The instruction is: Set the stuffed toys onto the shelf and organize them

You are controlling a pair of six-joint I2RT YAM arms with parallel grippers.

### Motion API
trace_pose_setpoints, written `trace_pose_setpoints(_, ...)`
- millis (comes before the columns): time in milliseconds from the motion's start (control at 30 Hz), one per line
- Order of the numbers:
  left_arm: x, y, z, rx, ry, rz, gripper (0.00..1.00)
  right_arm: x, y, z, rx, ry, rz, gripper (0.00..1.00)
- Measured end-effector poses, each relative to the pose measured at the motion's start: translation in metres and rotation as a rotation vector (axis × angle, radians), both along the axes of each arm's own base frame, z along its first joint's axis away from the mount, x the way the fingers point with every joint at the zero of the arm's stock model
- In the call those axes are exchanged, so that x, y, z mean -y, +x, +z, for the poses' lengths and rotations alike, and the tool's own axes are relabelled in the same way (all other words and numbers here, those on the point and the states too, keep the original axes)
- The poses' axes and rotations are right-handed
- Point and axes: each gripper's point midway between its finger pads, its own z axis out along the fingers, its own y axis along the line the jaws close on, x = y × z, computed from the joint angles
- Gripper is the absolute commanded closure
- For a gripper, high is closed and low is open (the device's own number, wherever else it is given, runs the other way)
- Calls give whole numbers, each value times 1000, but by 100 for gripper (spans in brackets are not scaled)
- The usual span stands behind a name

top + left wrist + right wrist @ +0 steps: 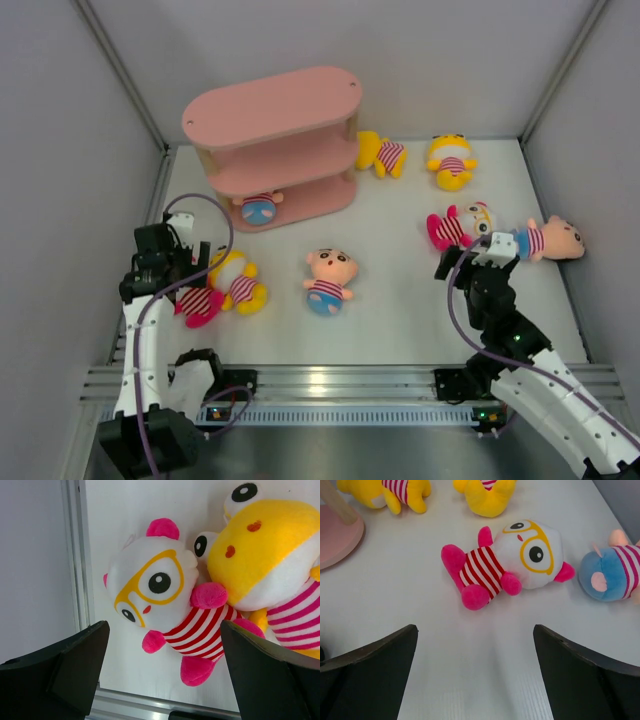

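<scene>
Next I should move my right gripper outward past the second pink-limbed toy (505, 562) to a yellow toy and down onto its striped middle (490, 486), because that toy has space around it.
The pink shelf (270, 150) stands at the back left, with one toy (258, 208) on its bottom board. My left gripper (192, 275) is open above a white, pink-limbed toy with yellow glasses (160, 605) and a yellow toy (270, 565) that lie touching each other. My right gripper (468, 258) is open and empty, just short of a second pink-limbed toy (505, 562). A blue-bottomed, peach-faced toy (612, 572) lies to its right. Another peach-faced toy (328, 277) lies mid-table. Two yellow toys (382, 153) (450, 160) lie beside the shelf.
A metal rail (80, 555) and grey wall border the table just left of the left-hand toys. The shelf's pink base (335, 535) shows at the far left of the right wrist view. Grey walls enclose the table on three sides.
</scene>
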Motion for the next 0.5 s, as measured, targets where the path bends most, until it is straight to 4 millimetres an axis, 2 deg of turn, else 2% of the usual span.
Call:
trace_pose_setpoints(167,-2,0,-3,-16,-3,16,1,-11,3,-5,-53,3,42,0)
trace_pose_setpoints(267,-2,5,3,-5,-8,24,1,-25,15,8,-108,-7,78,1)
trace_pose_setpoints(400,-5,21,27,45,-14,41,1,-46,63,50,-121,28,128,1)
trace_pose_setpoints(500,-7,28,37,67,-11,45,1,-55,117,70,-124,101,173,2)
